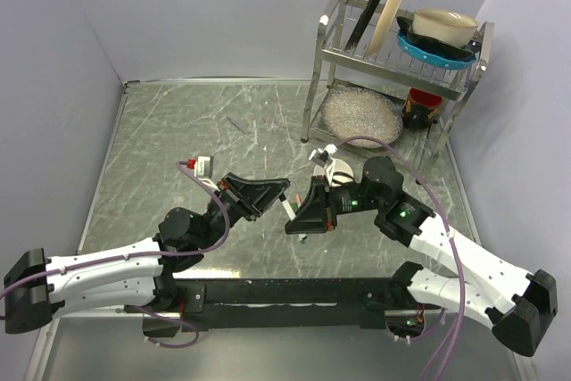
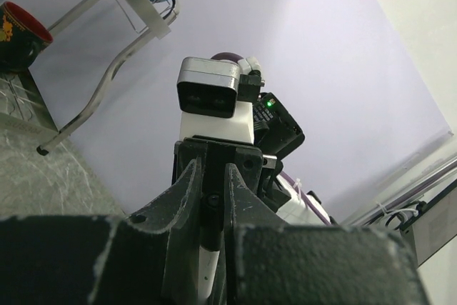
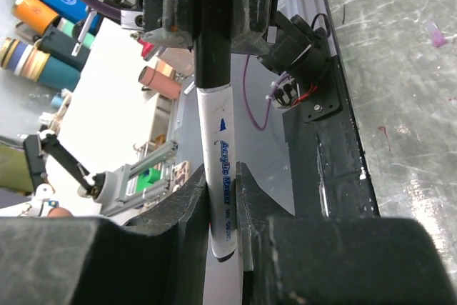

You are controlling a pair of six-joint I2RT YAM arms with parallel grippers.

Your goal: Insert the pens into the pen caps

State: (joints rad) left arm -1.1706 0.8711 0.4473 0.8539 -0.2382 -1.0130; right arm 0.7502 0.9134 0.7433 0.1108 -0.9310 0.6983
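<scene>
The pen goes down with my left gripper toward the tabletop beside the partly hidden pens next, then tilts for release, since its black cap (image 3: pixel 213 41) is already on.
A white-barrelled pen (image 3: pixel 223 169), printed "Acrylic Marker", stands between my right gripper's (image 3: pixel 222 171) fingers, which are shut on its barrel. Its black cap (image 3: pixel 213 41) runs up between the jaws of my left gripper. In the left wrist view my left gripper (image 2: pixel 211 167) is shut on this black cap (image 2: pixel 208 213), with some white barrel (image 2: pixel 203 271) showing behind it. From above, the left gripper (image 1: pixel 277 192) and right gripper (image 1: pixel 293 212) meet tip to tip above the table's middle. A thin purplish pen (image 1: pixel 236 124) lies on the far table. A pinkish cap (image 3: pixel 433 32) lies on the table.
A metal dish rack (image 1: pixel 326 51) stands at the back right with plates and bowls on top. A glass plate (image 1: pixel 361 115) and a red cup (image 1: pixel 421 106) sit under it. Grey walls close the table at left, back and right.
</scene>
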